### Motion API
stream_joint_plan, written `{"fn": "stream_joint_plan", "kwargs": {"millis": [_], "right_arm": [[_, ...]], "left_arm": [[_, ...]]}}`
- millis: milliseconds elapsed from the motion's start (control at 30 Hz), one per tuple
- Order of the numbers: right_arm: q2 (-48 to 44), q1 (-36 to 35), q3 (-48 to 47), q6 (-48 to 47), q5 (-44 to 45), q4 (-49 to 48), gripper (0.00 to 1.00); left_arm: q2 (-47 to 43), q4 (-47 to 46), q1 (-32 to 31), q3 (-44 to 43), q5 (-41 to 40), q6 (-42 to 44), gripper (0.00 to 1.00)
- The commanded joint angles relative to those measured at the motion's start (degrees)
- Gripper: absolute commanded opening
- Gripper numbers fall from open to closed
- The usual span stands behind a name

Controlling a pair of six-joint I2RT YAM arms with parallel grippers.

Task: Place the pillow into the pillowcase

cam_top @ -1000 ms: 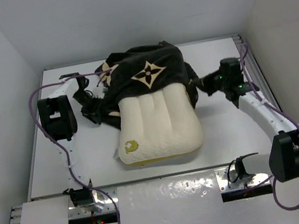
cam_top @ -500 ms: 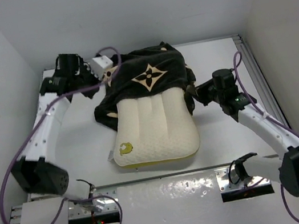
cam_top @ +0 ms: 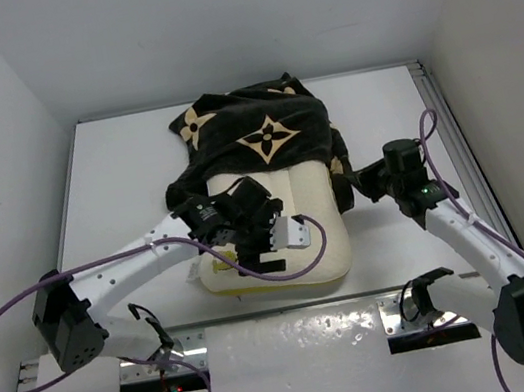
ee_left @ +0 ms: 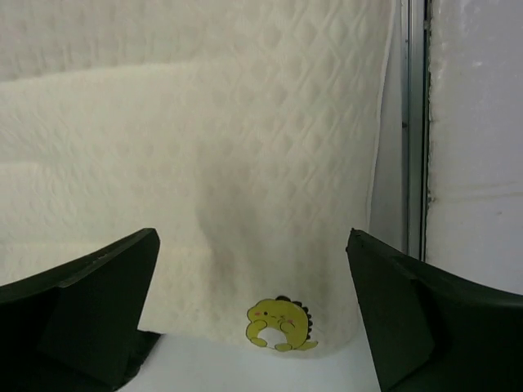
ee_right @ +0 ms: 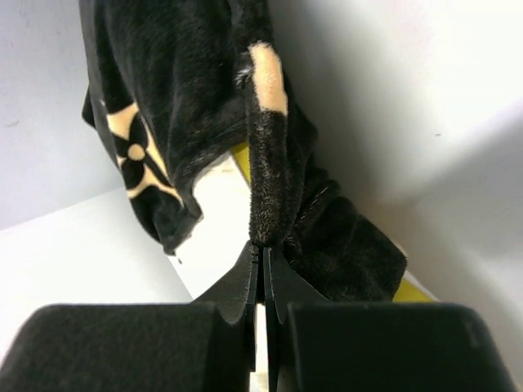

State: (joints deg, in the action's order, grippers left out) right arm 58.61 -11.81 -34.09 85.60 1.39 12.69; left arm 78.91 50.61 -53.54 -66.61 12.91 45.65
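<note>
The pillow's near part is below my left gripper and still outside the pillowcase, so next I need to lower my left gripper, turn it outward and close it on that part.
The cream quilted pillow [cam_top: 317, 217] lies mid-table, its far half inside the black pillowcase [cam_top: 261, 130] with tan flower motifs. My left gripper [cam_top: 253, 258] hovers over the pillow's near left corner, open, with nothing between its fingers. In the left wrist view the pillow [ee_left: 204, 163] fills the frame and its yellow-green logo [ee_left: 278, 324] sits between the spread fingers [ee_left: 90, 302]. My right gripper [cam_top: 351, 183] is at the pillow's right side, shut on a fold of the pillowcase's edge. The right wrist view shows that pinched pillowcase fold [ee_right: 265, 163] above the right gripper [ee_right: 261, 249].
The white table [cam_top: 117, 181] is boxed in by white walls on three sides. A metal rail [ee_left: 413, 122] runs along its near edge, just past the pillow's corner. The left arm's purple cable [cam_top: 253, 258] loops over the pillow's near part.
My left gripper let go of the pillowcase's near left edge, by its opening, opened, and swung to the pillow's near left corner. The right gripper stayed shut on the pillowcase.
</note>
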Motion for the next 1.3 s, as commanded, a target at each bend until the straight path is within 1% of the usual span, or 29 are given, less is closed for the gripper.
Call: {"fn": "stream_joint_plan", "kwargs": {"millis": [0,100,167,233,267,300,367,400,467,500,533,567,600,633,667,700,733,767,800,833,867,900,933,967,1033,1067,1100,1167,1267], "right_arm": [[-2.88,0.56,1.12,-1.32,0.72,-1.53,0.0],[-4.2,0.83,2.88,-0.26,0.02,-2.14,0.0],[-5.0,0.65,2.45,-2.01,-0.16,-0.83,0.0],[-5.43,0.74,1.48,-6.12,0.19,2.68,0.0],[-5.44,0.74,1.22,-9.46,0.8,4.52,0.0],[-5.44,0.74,1.21,-9.49,1.16,5.5,0.0],[-5.61,0.83,1.3,-13.17,1.6,7.61,0.0],[-5.87,0.65,1.74,-13.7,1.95,8.4,0.0],[-7.01,0.74,3.76,-14.06,2.83,8.14,0.0],[-7.28,0.83,4.29,-13.8,3.0,7.88,0.0],[-7.54,0.74,5.25,-13.62,3.27,7.7,0.0],[-7.72,0.83,5.52,-13.45,3.53,7.79,0.0],[-7.72,0.74,5.61,-13.36,3.71,7.96,0.0],[-7.72,0.74,5.96,-13.44,3.71,7.88,0.0],[-7.55,0.65,6.05,-13.44,3.8,7.88,0.0],[-7.37,0.65,6.05,-13.62,3.71,7.62,0.0],[-7.2,0.48,6.05,-14.49,3.54,7.61,0.0],[-6.85,0.3,5.87,-15.2,3.36,7.61,0.0],[-6.06,-0.22,5.52,-16.77,3.36,8.48,0.0],[-5.62,-0.4,5.09,-17.74,3.1,9.1,0.0],[-5.26,-0.93,4.91,-18.88,2.66,10.24,0.0],[-4.56,-1.19,4.73,-20.98,2.31,10.6,0.0],[-4.38,-1.28,4.73,-22.57,1.69,10.78,0.0],[-3.77,-1.37,4.3,-26.07,-0.31,10.69,0.0],[-2.8,-1.46,3.24,-29.77,-3.04,11.3,0.0],[-2.54,-1.81,2.02,-33.88,-6.28,11.39,0.0],[-2.36,-2.07,1.4,-35.92,-7.88,11.22,0.0],[-2.27,-3.04,-0.36,-40.23,-11.12,11.22,0.0],[-2.18,-3.39,-0.81,-42.53,-13.33,12.45,0.0]], "left_arm": [[1.5,-6.31,-0.6,-0.46,-2.36,-4.34,1.0],[4.14,-7.54,-1.31,1.38,0.18,-1.18,1.0],[5.63,-9.37,-1.65,3.67,1.41,0.49,1.0],[6.69,-10.79,-1.83,8.5,3.7,2.42,1.0],[7.47,-13.58,-2.01,12.6,3.97,2.6,1.0],[7.83,-15.43,-2.01,14.65,3.53,2.86,1.0],[8.71,-21.13,-2.1,18.08,0.91,2.52,1.0],[8.8,-23.25,-2.18,20.44,-2.85,2.43,1.0],[8.71,-29.49,-2.1,22.48,-7.35,2.17,1.0],[8.63,-31.17,-2.1,24.32,-11.81,2.77,1.0],[8.71,-34.93,-2.1,25.2,-14.55,2.87,1.0],[8.97,-36.53,-2.1,26.08,-18.75,2.69,0.96],[9.32,-36.98,-2.01,26.18,-20.01,2.87,0.9],[10.28,-36.99,-1.92,25.48,-21.07,2.17,0.62],[10.73,-36.55,-1.66,23.65,-22.47,1.21,0.42],[10.91,-35.94,-1.4,22.5,-22.83,0.07,0.19],[10.82,-35.24,-0.78,21.18,-23.27,-1.6,0.0],[10.04,-33.84,-0.26,19.86,-23.19,-2.22,0.0],[9.6,-33.13,0.53,16.54,-22.49,-2.84,0.0],[8.37,-31.12,2.37,14.6,-21.96,-4.32,0.0],[7.66,-29.71,3.78,9.79,-20.13,-4.95,0.0],[7.14,-28.56,5.01,7.31,-19.33,-5.74,0.0],[6.61,-25.85,7.72,1.89,-18.19,-7.4,0.0],[6.6,-24.35,10.18,-0.86,-18.01,-8.11,0.0],[6.87,-22.31,12.22,-6.22,-19.05,-8.38,0.0],[7.04,-22.05,13.1,-7.82,-19.32,-8.12,0.0],[7.65,-21.78,14.76,-9.05,-19.67,-8.03,0.0],[8.62,-22.48,15.83,-11.7,-20.9,-7.51,0.0],[9.85,-24.06,15.75,-12.05,-23.1,-6.63,0.0]]}}
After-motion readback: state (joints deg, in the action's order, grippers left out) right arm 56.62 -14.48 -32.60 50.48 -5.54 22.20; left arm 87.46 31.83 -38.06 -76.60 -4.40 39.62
